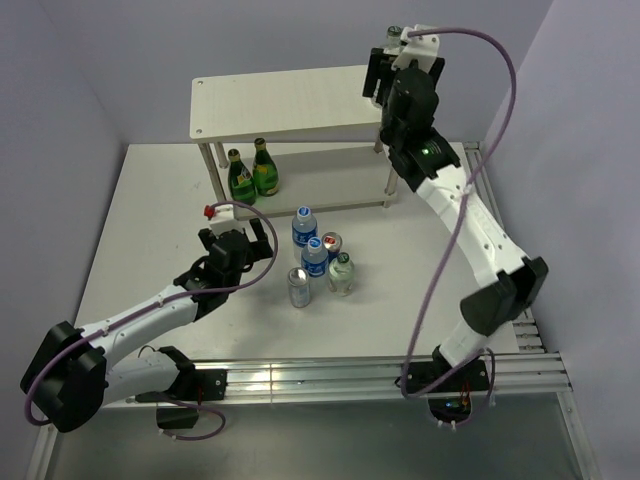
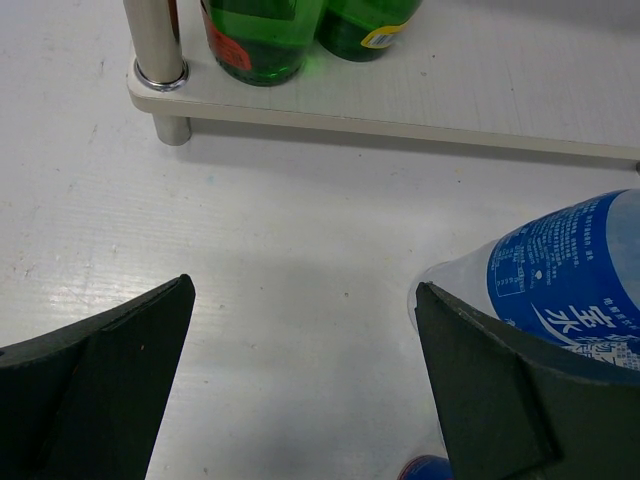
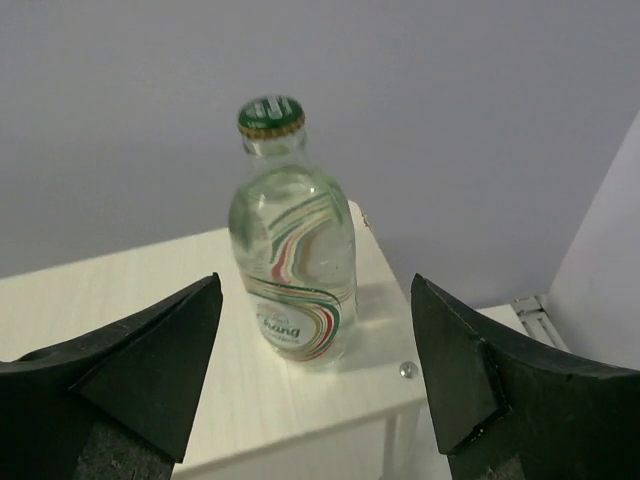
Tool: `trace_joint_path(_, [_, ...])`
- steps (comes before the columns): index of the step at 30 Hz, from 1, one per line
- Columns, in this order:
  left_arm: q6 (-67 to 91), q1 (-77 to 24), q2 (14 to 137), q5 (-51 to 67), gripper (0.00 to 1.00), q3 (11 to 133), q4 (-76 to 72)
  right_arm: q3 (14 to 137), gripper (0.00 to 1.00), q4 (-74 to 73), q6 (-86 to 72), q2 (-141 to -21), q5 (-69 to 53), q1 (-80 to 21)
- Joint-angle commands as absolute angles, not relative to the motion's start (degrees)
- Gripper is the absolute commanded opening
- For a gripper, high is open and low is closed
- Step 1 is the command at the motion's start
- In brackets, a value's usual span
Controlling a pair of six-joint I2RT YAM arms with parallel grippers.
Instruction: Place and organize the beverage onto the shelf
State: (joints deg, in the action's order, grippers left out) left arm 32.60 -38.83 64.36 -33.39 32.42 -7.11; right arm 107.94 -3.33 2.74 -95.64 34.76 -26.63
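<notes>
I will next move my right gripper back and down onto the small clear bottle's green cap (image 1: 343,257), because the cap is below it, nearer my base, and the glass bottle is on the shelf.
The shelf (image 1: 280,105) stands at the back of the table. A clear glass bottle (image 3: 295,270) with a green cap stands upright on the right end of its top board (image 3: 120,330). My right gripper (image 3: 316,280) is open, its fingers just short of that bottle and neither touching it. In the top view the right gripper (image 1: 385,62) sits at the shelf's top right corner. Two green bottles (image 1: 252,174) stand on the lower tier. My left gripper (image 2: 304,285) is open and empty above the table, with a blue-labelled water bottle (image 2: 560,280) just past its right finger.
A cluster of drinks stands mid-table: two water bottles (image 1: 309,243), two cans (image 1: 298,287), and a small clear bottle (image 1: 341,273). The left gripper (image 1: 264,243) is just left of them. A shelf leg (image 2: 155,40) and the lower board's edge (image 2: 450,110) lie ahead of it.
</notes>
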Motion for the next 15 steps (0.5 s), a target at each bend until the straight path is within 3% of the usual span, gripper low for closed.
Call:
trace_joint_path(1, [32.34, -38.67, 63.11, -34.28, 0.99, 32.96, -9.32, 104.34, 0.83, 5.63, 4.75, -86.32, 40.68, -29.26])
trace_joint_path(9, [31.91, -38.76, 60.21, -34.54, 0.99, 31.91, -8.88, 92.30, 0.82, -0.95, -1.56, -73.68, 44.30, -32.78])
trace_joint_path(15, [31.99, -38.58, 59.85, -34.10, 0.99, 31.82, -8.61, 65.87, 0.79, -3.26, -16.68, -59.34, 40.61, -40.85])
